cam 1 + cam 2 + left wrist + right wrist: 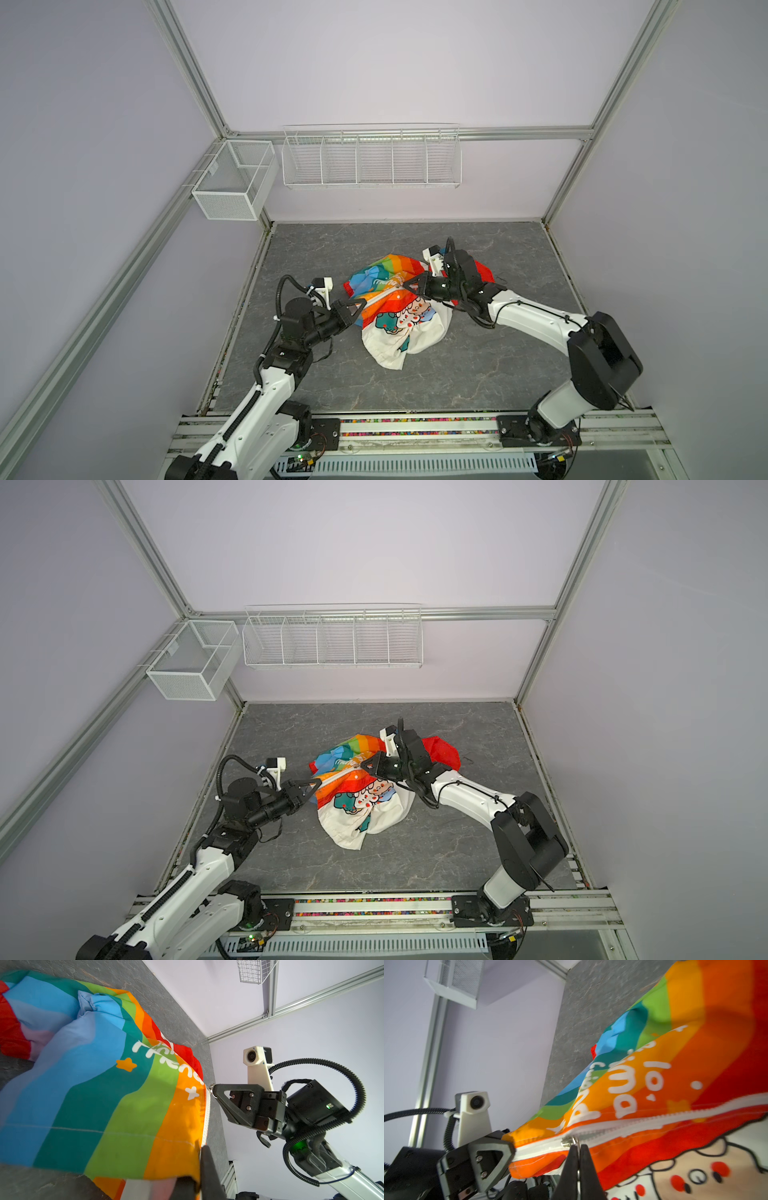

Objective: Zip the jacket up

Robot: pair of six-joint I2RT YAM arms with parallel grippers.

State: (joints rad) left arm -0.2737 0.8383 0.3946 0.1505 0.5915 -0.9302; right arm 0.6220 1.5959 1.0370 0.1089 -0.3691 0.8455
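Note:
My right gripper will next move away from the left gripper toward the red hood and let go of the pull, because the open teeth lie beyond it that way.
The jacket lies crumpled mid-table, rainbow half up with white lettering, white cartoon half toward the front and red hood behind my right arm. My left gripper is shut on the jacket's orange hem at the foot of the white zipper; its own view shows cloth pinched between the fingers. My right gripper is shut on the metal zipper pull, a short way up from the left gripper. Beyond the slider the two rows of teeth run apart.
A grey marbled table fills the cell floor. A white mesh basket hangs on the left wall and a wire shelf on the back wall. Aluminium frame posts stand at the corners, and the arms' rail runs along the front.

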